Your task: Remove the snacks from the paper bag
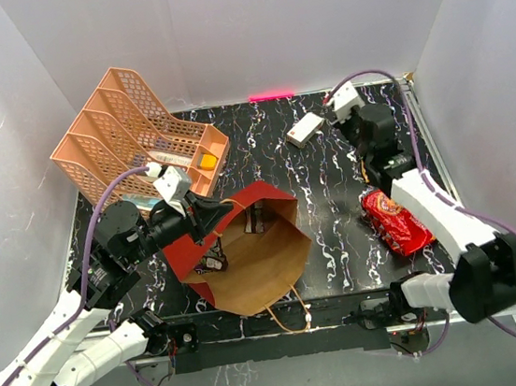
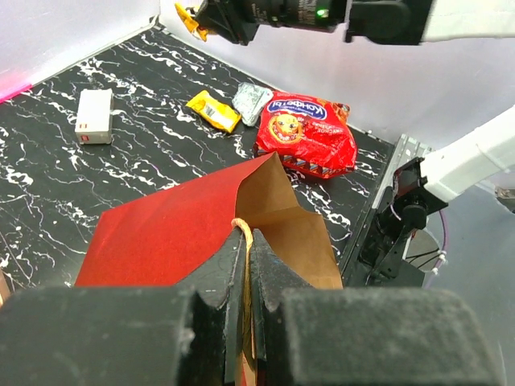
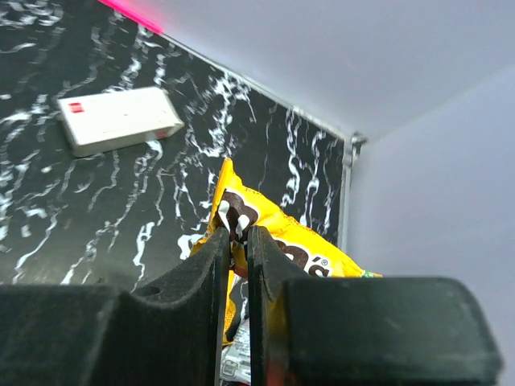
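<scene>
The yellow packet needs to go down onto the bare table between the other yellow wrapper [image 2: 213, 110] and the side of the table, so my right gripper needs to tip downward next and lower it there.
The paper bag [image 1: 258, 268], dark red outside [image 2: 169, 225] and brown inside, lies tipped with its mouth toward the near edge. My left gripper [image 1: 219, 218] [image 2: 245, 235] is shut on its cord handle at the rim. A dark wrapper [image 1: 212, 263] shows inside the bag. My right gripper [image 3: 239, 233] is raised at the right and shut on a yellow packet [image 3: 310, 249] [image 2: 187, 18]. On the table below lie the red cookie packet [image 1: 396, 221] [image 2: 306, 133], a silver wrapper [image 2: 252, 100] [image 3: 237, 358] and another yellow wrapper [image 2: 213, 110].
A peach lattice tray [image 1: 128, 134] stands at the back left behind the bag. A small white box [image 1: 305, 129] [image 2: 95, 117] [image 3: 121, 121] lies near the back edge. White walls close the back and both sides, and the right arm [image 1: 430, 210] stretches over the right side.
</scene>
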